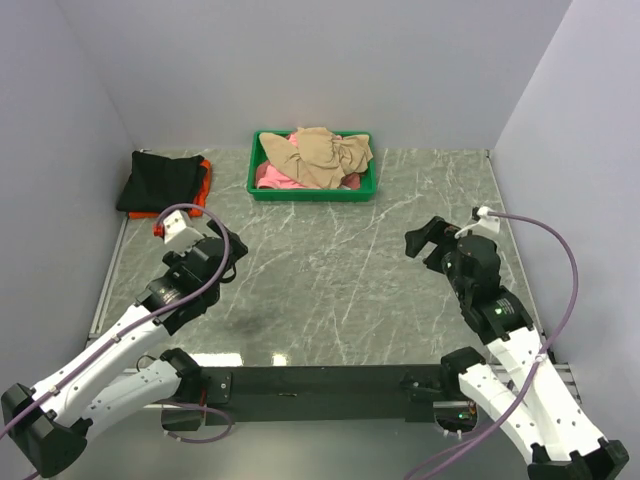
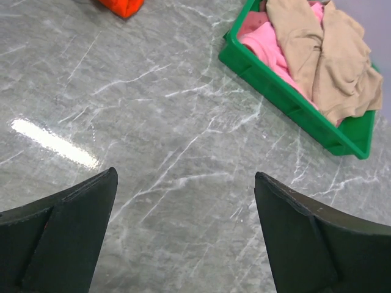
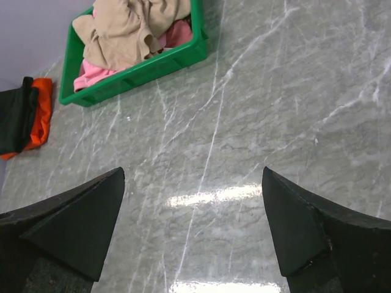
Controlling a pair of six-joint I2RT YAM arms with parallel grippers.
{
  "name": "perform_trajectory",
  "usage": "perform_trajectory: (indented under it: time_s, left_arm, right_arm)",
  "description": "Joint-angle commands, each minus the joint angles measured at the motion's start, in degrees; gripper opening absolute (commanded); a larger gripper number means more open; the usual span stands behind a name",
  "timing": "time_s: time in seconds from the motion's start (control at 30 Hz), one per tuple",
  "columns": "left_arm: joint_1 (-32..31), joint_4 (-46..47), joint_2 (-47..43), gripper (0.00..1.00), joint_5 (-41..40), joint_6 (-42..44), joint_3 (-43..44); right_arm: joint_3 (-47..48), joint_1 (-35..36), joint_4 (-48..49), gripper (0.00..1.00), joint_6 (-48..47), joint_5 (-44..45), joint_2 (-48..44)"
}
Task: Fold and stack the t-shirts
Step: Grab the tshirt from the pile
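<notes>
My right gripper moves outward and down next, onto the tan t-shirt's fold by the green tray's near rim, because this shirt is on top.
A crumpled tan t-shirt [image 1: 320,155] lies on top of pink t-shirts [image 1: 272,177] in the green tray [image 1: 312,192] at the back middle. It also shows in the left wrist view [image 2: 327,55] and the right wrist view [image 3: 125,27]. A folded black t-shirt [image 1: 160,180] rests on an orange t-shirt [image 1: 203,185] at the back left. My left gripper [image 1: 232,258] is open and empty above the bare table, left of centre. My right gripper [image 1: 425,240] is open and empty above the table at the right.
The grey marble table [image 1: 330,280] is walled at the back and on both sides. The arm bases and a black bar sit along the near edge. The green tray's rim [image 2: 281,91] stands above the table surface.
</notes>
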Motion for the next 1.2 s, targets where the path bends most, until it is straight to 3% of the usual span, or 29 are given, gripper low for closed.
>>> perform_trajectory:
  time_s: [0.0,0.17,0.3,0.5,0.6,0.83,0.9,1.0,1.17]
  left_arm:
    - [-0.1,-0.1,-0.5,0.99,-1.6,-0.2,-0.5]
    - [-0.1,0.5,-0.3,0.99,-3.6,-1.0,-1.1]
    - [0.0,1.3,0.3,0.99,-1.6,0.0,-1.3]
    - [0.3,-1.3,1.6,0.99,-2.2,-0.7,-0.6]
    - [0.6,-1.1,1.2,0.99,-1.4,-0.3,-1.0]
    - [1.1,0.1,-0.2,0.99,-0.1,0.8,-2.0]
    - [1.3,0.0,-0.4,0.99,-0.1,0.8,-2.1]
    - [1.4,0.3,-0.4,0.99,0.2,1.0,-2.2]
    - [1.4,0.1,0.3,0.99,0.3,0.6,-2.3]
  right_arm:
    - [0.9,-0.4,5.2,1.0,-1.0,-1.3,2.5]
    - [3.6,-0.4,13.4,1.0,-2.8,-13.0,10.3]
    - [13.4,-0.2,12.5,1.0,-6.9,-17.7,27.1]
    - [39.7,1.9,2.3,1.0,-14.5,-16.4,55.8]
    - [59.7,2.8,-5.2,0.94,-18.1,-15.6,70.1]
    - [90.3,4.8,-15.3,0.91,-22.9,-7.6,94.2]
    - [93.7,4.8,-15.1,0.91,-23.4,-5.8,97.9]
    - [90.9,4.8,-9.9,0.89,-24.1,-4.7,99.2]
    - [91.6,4.8,-6.0,0.77,-24.8,-5.1,102.5]
